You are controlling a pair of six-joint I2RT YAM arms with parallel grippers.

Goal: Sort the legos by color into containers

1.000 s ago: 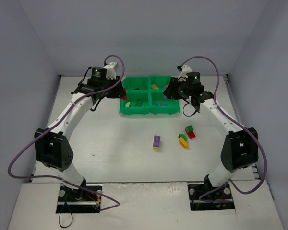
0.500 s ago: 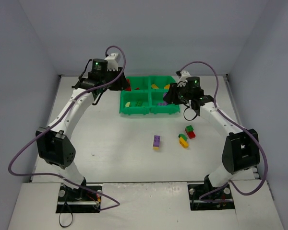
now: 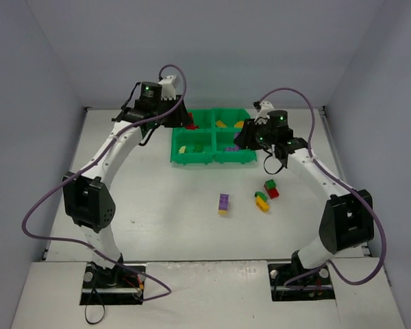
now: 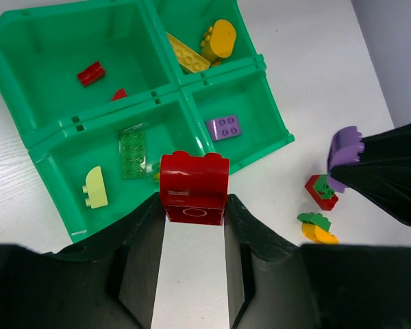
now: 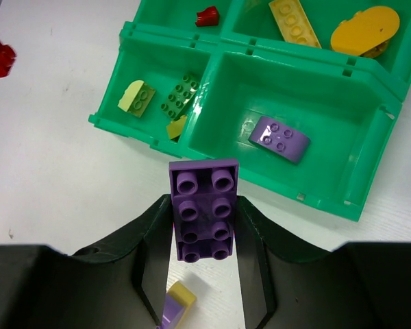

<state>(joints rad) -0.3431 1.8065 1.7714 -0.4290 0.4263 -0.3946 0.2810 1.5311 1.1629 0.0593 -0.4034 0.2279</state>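
My right gripper lowers over the tray section with the purple brick [image 3: 234,151] next and releases the held one there, because both bricks share that colour.
The green tray [image 3: 192,160] sits at the back middle. My left gripper [image 3: 183,123] is shut on a red brick [image 4: 193,188] and holds it above the tray's left side. My right gripper [image 3: 241,139] is shut on a purple 2x4 brick [image 5: 202,209] above the tray's near right edge. The tray [image 4: 29,134] holds red pieces [image 4: 91,73], yellow pieces [image 4: 218,38], a purple brick [image 4: 224,127] and a green plate [image 4: 132,152] with a lime piece, each in its own compartment, but a small yellow piece lies in with the green plate. The purple brick in the tray also shows in the right wrist view [image 5: 279,137].
Three small stacks lie on the table in front of the tray: purple on yellow [image 3: 223,203], green on red [image 3: 270,188] and green on yellow [image 3: 262,201]. Walls close in the table at the back and both sides.
My left gripper has swung right and back from beside the tray's left edge to over it, carrying the red brick. My right gripper has shifted slightly toward the near side with the purple brick.
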